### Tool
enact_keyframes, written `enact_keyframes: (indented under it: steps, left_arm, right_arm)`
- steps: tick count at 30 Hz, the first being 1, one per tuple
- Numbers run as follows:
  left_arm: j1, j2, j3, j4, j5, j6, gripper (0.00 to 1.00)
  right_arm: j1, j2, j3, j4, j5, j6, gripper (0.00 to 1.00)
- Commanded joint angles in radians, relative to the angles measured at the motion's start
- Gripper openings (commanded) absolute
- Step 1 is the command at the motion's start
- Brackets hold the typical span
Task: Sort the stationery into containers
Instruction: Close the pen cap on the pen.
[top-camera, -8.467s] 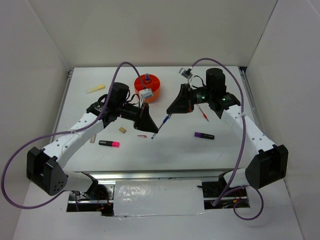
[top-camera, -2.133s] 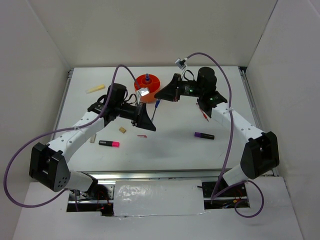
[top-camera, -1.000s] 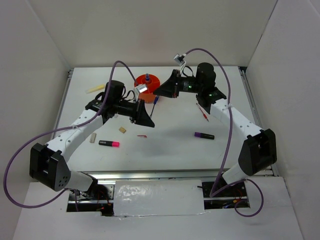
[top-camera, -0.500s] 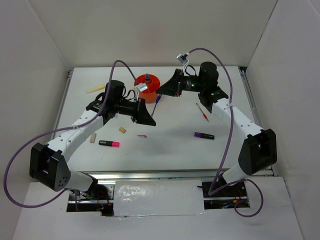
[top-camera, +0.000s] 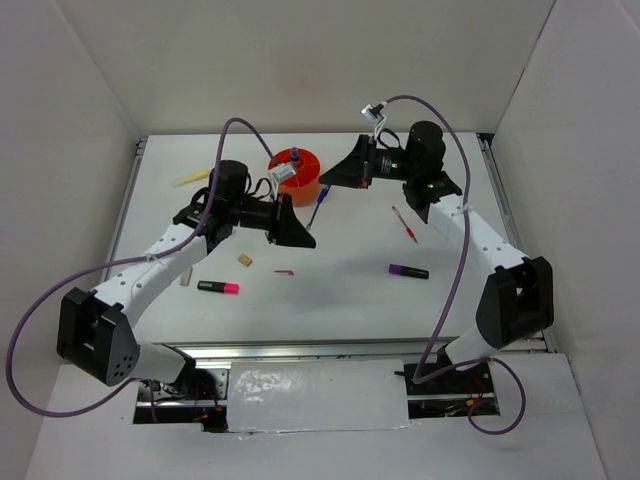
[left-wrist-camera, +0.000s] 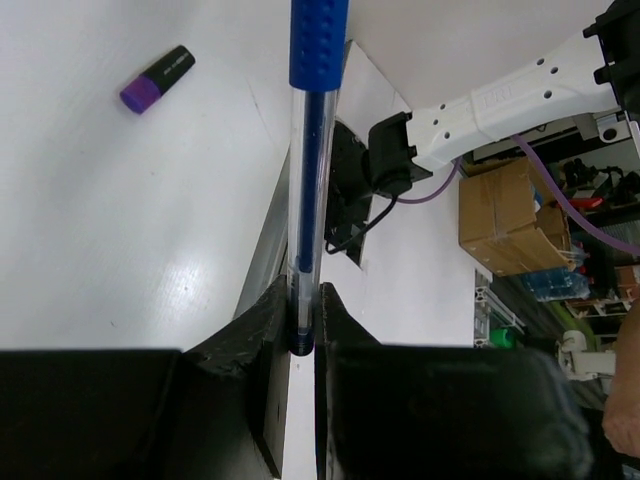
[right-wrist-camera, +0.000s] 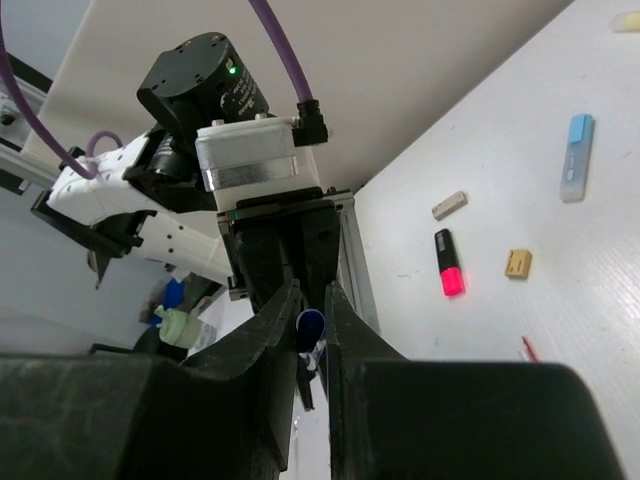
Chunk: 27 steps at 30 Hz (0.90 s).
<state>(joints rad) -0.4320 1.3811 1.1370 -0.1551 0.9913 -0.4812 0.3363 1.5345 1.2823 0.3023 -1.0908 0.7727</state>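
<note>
My right gripper moves outward next, as the pot's outer section beside the bottle (top-camera: 296, 157) is empty. Then it lowers the pen's clear end into that section and releases the pen.
A thin blue pen (top-camera: 319, 207) hangs in the air just right of the orange pot (top-camera: 304, 185), slanting down to the left. My right gripper (top-camera: 331, 182) is shut on its upper end, and the pen (right-wrist-camera: 311, 322) shows end-on between those fingers (right-wrist-camera: 311, 300). My left gripper (top-camera: 306, 237) is shut on the lower end; the clear barrel (left-wrist-camera: 305, 200) runs up out of its jaws (left-wrist-camera: 303, 300). A blue-capped bottle (top-camera: 296, 157) stands in the pot. The left wrist partly hides the pot's front.
On the table lie a pink-black highlighter (top-camera: 218, 288) (right-wrist-camera: 448, 263), purple-black marker (top-camera: 408, 271) (left-wrist-camera: 156, 79), red pen (top-camera: 405, 224), two tan erasers (top-camera: 244, 260) (top-camera: 185, 275), a yellow stick (top-camera: 192, 178) and a blue strip (right-wrist-camera: 576, 157). White walls enclose three sides.
Both grippers have moved toward the far wall with the blue pen between them. The pen now hangs beside the pot's right side. Neither grip has changed.
</note>
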Motion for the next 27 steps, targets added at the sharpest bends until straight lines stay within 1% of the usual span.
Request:
enact_keyframes:
  steps: [1, 5, 6, 8, 9, 14, 15, 17, 18, 19, 20, 21, 23, 24, 25, 26, 27]
  left_arm:
    - [0.016, -0.057, 0.014, 0.281, -0.091, -0.036, 0.21]
    - [0.012, -0.062, -0.003, 0.267, -0.094, -0.023, 0.28]
    - [0.010, -0.063, -0.008, 0.266, -0.094, -0.022, 0.35]
    - [0.006, -0.063, -0.013, 0.266, -0.094, -0.019, 0.44]
    - [0.003, -0.065, -0.014, 0.266, -0.089, -0.017, 0.51]
    - [-0.019, -0.063, -0.013, 0.241, -0.074, 0.004, 0.69]
    - [-0.022, -0.063, -0.014, 0.239, -0.059, 0.007, 0.75]
    - [-0.030, -0.071, -0.017, 0.217, -0.045, 0.029, 0.81]
    - [-0.036, -0.074, -0.020, 0.197, -0.036, 0.065, 0.84]
    - [-0.039, -0.077, -0.019, 0.169, -0.034, 0.091, 0.86]
    - [-0.039, -0.086, -0.022, 0.102, -0.034, 0.113, 0.87]
    - [-0.040, -0.097, -0.034, 0.076, -0.028, 0.136, 0.87]
    - [-0.036, -0.135, -0.049, 0.001, -0.037, 0.208, 0.90]
    - [-0.031, -0.154, -0.062, -0.020, -0.046, 0.229, 0.90]
    - [-0.018, -0.169, -0.066, -0.040, -0.072, 0.255, 0.91]
    - [-0.001, -0.195, -0.071, -0.052, -0.085, 0.253, 0.99]
    - [0.025, -0.211, -0.092, -0.038, -0.089, 0.236, 0.99]
  right_arm:
    - [0.007, 0.012, -0.028, -0.037, -0.221, 0.082, 0.00]
    - [-0.025, 0.012, 0.012, -0.019, -0.215, 0.105, 0.00]
    - [-0.032, 0.015, 0.015, -0.012, -0.216, 0.112, 0.00]
    - [-0.034, 0.015, 0.017, 0.009, -0.215, 0.131, 0.00]
    - [-0.034, 0.012, 0.015, 0.011, -0.213, 0.132, 0.00]
    - [-0.034, 0.012, 0.011, 0.024, -0.208, 0.140, 0.00]
    - [-0.039, 0.015, 0.012, 0.024, -0.205, 0.140, 0.00]
    - [-0.048, 0.016, 0.025, 0.024, -0.204, 0.140, 0.00]
    - [-0.062, 0.018, 0.044, 0.011, -0.198, 0.129, 0.00]
    - [-0.071, 0.021, 0.057, 0.011, -0.193, 0.119, 0.00]
    - [-0.083, 0.024, 0.071, -0.017, -0.190, 0.106, 0.00]
    - [-0.095, 0.035, 0.116, -0.046, -0.179, 0.088, 0.00]
    - [-0.132, 0.045, 0.181, -0.193, -0.156, -0.039, 0.00]
    - [-0.143, 0.058, 0.260, -0.268, -0.137, -0.097, 0.00]
    - [-0.151, 0.068, 0.305, -0.419, -0.088, -0.227, 0.00]
    - [-0.160, 0.075, 0.349, -0.489, -0.057, -0.298, 0.00]
    - [-0.160, 0.094, 0.442, -0.564, -0.017, -0.362, 0.00]
